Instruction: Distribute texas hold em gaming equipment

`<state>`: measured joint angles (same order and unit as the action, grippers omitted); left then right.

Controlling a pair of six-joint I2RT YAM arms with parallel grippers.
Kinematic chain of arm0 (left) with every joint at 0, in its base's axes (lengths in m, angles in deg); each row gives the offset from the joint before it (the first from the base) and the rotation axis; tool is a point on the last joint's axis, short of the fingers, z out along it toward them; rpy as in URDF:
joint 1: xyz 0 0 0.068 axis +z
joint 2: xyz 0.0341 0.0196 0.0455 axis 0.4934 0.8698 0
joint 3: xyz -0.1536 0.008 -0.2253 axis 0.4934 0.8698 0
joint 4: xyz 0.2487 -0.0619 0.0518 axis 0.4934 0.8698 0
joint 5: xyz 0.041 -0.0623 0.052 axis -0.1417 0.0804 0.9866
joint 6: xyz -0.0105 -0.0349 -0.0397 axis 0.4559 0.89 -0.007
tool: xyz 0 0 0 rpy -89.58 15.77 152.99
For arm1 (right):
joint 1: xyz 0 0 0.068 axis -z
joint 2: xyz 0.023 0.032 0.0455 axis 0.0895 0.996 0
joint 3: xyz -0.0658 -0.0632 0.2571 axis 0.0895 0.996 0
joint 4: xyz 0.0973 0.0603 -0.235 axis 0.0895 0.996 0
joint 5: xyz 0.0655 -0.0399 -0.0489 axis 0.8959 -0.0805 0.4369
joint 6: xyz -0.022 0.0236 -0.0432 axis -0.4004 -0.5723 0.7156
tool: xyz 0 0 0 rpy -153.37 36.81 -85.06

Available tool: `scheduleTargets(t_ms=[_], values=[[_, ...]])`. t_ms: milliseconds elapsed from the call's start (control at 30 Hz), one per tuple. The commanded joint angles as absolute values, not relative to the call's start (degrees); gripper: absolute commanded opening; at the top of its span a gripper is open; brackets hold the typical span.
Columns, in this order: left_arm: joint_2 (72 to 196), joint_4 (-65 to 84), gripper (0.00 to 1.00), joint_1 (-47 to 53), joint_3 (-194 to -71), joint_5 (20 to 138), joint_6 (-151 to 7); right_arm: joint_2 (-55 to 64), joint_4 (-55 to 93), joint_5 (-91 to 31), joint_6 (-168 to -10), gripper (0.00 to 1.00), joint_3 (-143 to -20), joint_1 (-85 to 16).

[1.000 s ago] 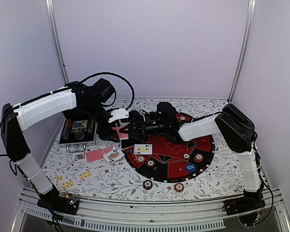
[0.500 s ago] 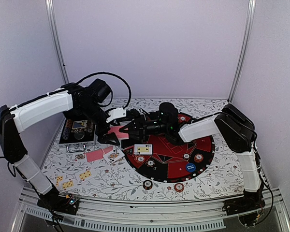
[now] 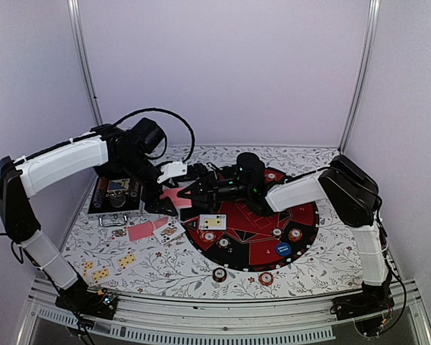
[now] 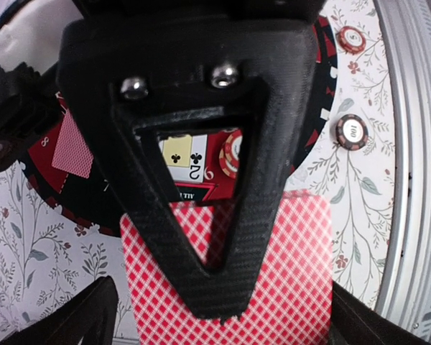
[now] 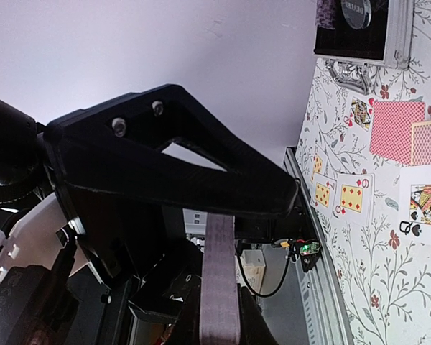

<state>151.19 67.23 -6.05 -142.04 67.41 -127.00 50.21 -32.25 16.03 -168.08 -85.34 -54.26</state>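
Note:
My left gripper first moves slightly next, with the stack going between its open fingers. It then closes on the opposite edges of the red-backed stack in my right gripper.
My right gripper (image 3: 192, 191) hovers over the mat's left edge, shut on a thin stack of red-backed cards (image 5: 219, 280) that shows edge-on between its fingers (image 5: 253, 322). My left gripper (image 3: 165, 203) faces it from the left. Its jaws stand wide apart in the left wrist view. The red-backed card (image 4: 287, 273) stack held by my right gripper is between them, and I cannot tell whether it touches either finger. A face-up two of clubs (image 3: 212, 221) lies on the mat with chips (image 3: 223, 243) and a blue disc (image 3: 283, 250) nearby.
The round black-and-red mat (image 3: 305, 212) fills the centre right. A silver case (image 3: 116, 194) stands at the back left. Face-up cards (image 3: 100, 273) and two face-down cards (image 3: 139, 231) lie front left. Two chips (image 3: 219, 274) rest on the cloth near the front rail.
My left gripper has opened and drawn slightly back to the left, away from the right gripper. The right arm and its card stack have barely moved.

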Motion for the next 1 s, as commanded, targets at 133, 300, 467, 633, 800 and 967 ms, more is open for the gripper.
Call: scheduleTargets(t_ms=[133,300,467,633,800,967], values=[[151.62,66.47,1.00,-6.39,-141.14,67.72,-127.74,49.68,-32.91,17.11,-167.33,0.00,-85.97,-54.55],[151.95,66.72,1.00,-6.43,-141.09,67.25,-127.92,49.89,-32.01,17.19,-166.87,0.00,-86.72,-54.55],[152.31,68.63,1.00,-6.56,-141.40,65.97,-128.27,50.21,-30.16,17.38,-165.94,0.00,-88.22,-54.64],[152.24,70.74,0.97,-6.65,-141.72,64.17,-129.03,50.38,-28.93,17.04,-164.95,0.00,-89.04,-54.62],[152.20,71.89,0.86,-6.65,-142.99,62.70,-129.15,50.79,-28.42,16.77,-164.58,0.00,-89.40,-54.65],[152.96,73.00,0.75,-6.57,-143.81,62.54,-128.79,51.13,-28.09,16.83,-164.49,0.00,-90.16,-54.64]])
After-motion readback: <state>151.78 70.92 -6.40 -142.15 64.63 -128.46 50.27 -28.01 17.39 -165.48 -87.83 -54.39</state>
